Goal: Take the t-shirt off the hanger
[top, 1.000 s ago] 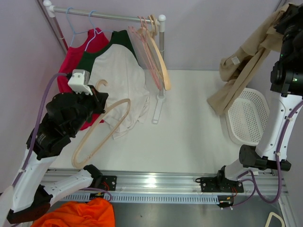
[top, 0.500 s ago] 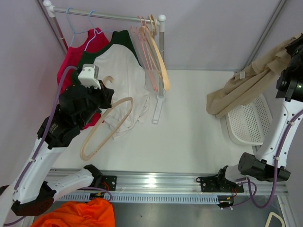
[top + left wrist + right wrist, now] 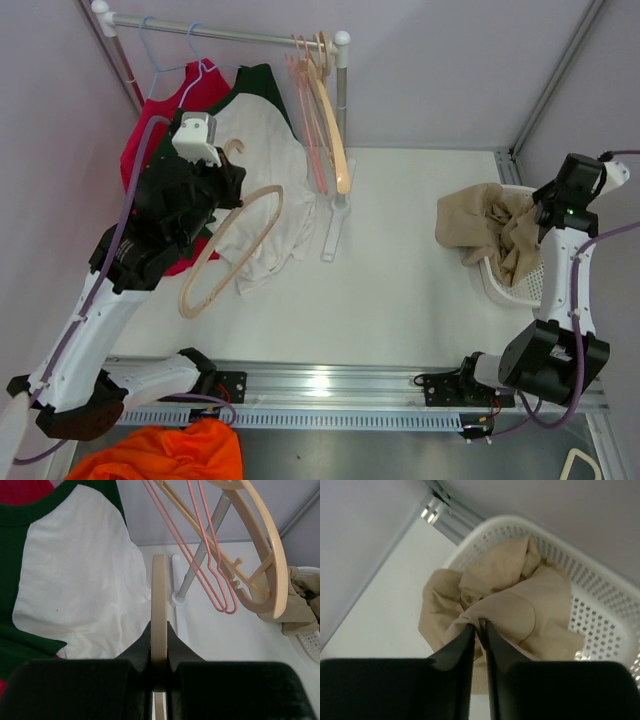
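My left gripper carries the bare hanger (image 3: 232, 250) outward next, hooks it on the free clothes bar beside the pink wire hangers and lets it go.
My left gripper (image 3: 222, 185) is shut on a bare wooden hanger (image 3: 232, 250) and holds it up in front of the clothes rail; in the left wrist view the hanger (image 3: 159, 595) stands edge-on between the jaws. My right gripper (image 3: 545, 215) is shut on a beige t-shirt (image 3: 480, 222) that is bunched into the white basket (image 3: 520, 290) and hangs over its left rim. In the right wrist view the jaws pinch a fold of the t-shirt (image 3: 515, 615) above the basket (image 3: 600, 610).
A clothes rail (image 3: 220, 33) at the back left carries a white and green shirt (image 3: 255, 150), a red garment (image 3: 150, 150), pink wire hangers (image 3: 305, 110) and two wooden hangers (image 3: 335, 130). Its post foot (image 3: 332, 225) stands on the table. An orange cloth (image 3: 170, 455) lies at the near left.
My right arm has come down from high up and lowered the beige t-shirt into the basket. My left gripper has raised the bare hanger and moved it towards the rail.
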